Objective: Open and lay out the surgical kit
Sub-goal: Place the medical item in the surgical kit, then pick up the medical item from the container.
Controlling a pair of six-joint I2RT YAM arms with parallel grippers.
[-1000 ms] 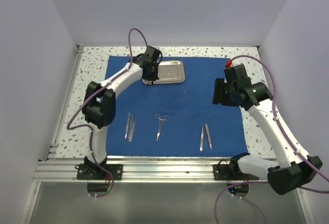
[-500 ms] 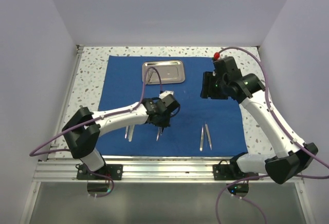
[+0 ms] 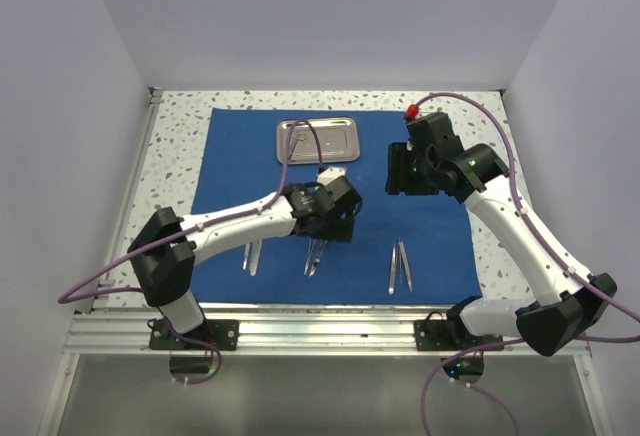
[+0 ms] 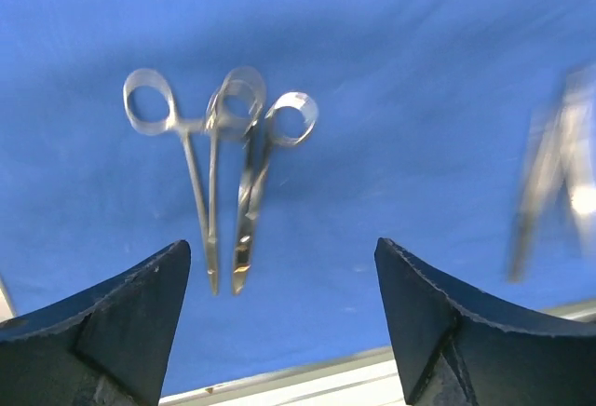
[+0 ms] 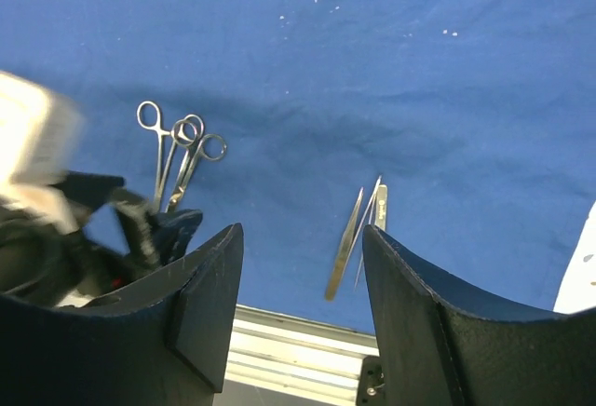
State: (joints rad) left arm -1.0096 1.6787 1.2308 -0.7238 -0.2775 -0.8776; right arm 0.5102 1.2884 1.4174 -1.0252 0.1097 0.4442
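Observation:
My left gripper should next move outward and down to close at the steel tray's near corner (image 3: 283,157), beyond it to the left in the top view.
The surgical kit's royal-blue cloth (image 3: 420,221) lies spread flat on the table. A small steel tray (image 3: 318,141) sits on its far side. Two ring-handled scissors or forceps (image 4: 216,178) lie side by side on the cloth, rings away from me. My left gripper (image 4: 281,250) hovers open above their ring handles, holding nothing. Tweezers (image 3: 251,256) lie front left, and more tweezers (image 3: 400,266) front right. My right gripper (image 5: 303,234) hangs open and empty over the cloth's right half.
The speckled tabletop (image 3: 175,136) shows around the cloth. An aluminium rail (image 3: 320,326) runs along the near edge. White walls close in the left, back and right sides. In the right wrist view the tweezers (image 5: 358,234) lie close to the rail.
My left arm swung from the tray down to the front of the cloth and its gripper opened. Two ring-handled tools now lie where one lay. The right arm shifted left.

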